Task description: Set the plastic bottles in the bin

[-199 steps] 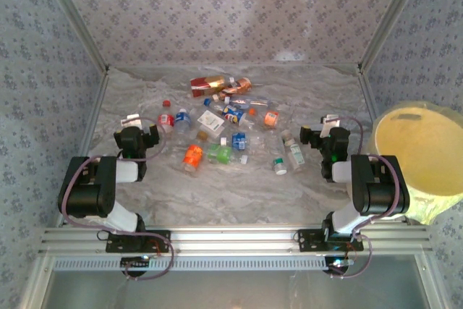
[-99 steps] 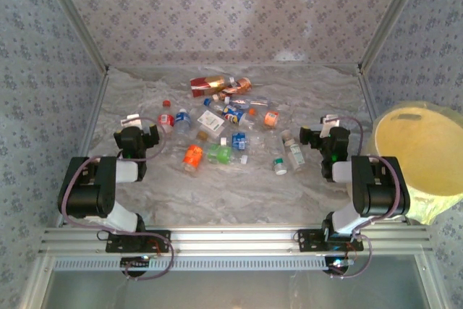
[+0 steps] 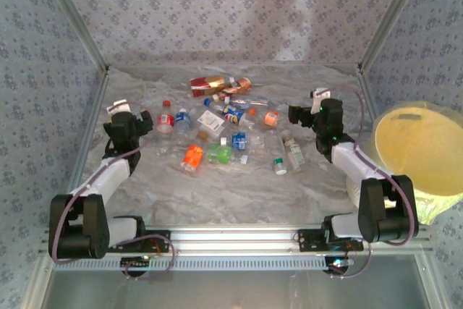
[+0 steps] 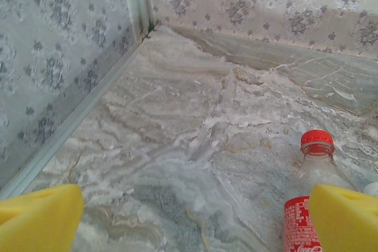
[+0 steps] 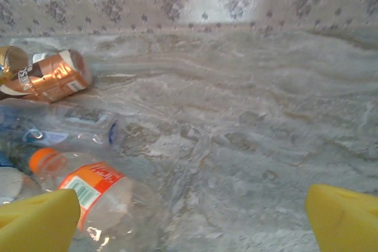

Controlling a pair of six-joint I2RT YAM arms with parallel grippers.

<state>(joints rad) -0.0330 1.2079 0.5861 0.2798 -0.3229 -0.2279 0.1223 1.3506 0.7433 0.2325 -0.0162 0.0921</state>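
The clear uncapped bottle lies nearer the robot's base than the open fingers, so the robot's right gripper should next move back toward the base and lower over that bottle.
Several plastic bottles lie scattered across the middle of the marbled table. A red-capped, red-labelled one is just right of my left gripper, which is open and empty over bare table. My right gripper is open too, with nothing between its yellow pads. An orange-capped bottle lies by its left pad. Beyond it are a clear bottle and a copper-labelled one. The pale-yellow bin stands at the right, inside the frame.
Patterned walls close the table at the back and both sides, with metal posts at the corners. An aluminium rail runs along the near edge. A clear bottle lies just in front of the right arm. Bare table lies ahead of the right gripper.
Both arms have stretched out from their folded pose. The left gripper went straight up, the right one farther away toward the orange-capped bottle. The bottles have not moved.
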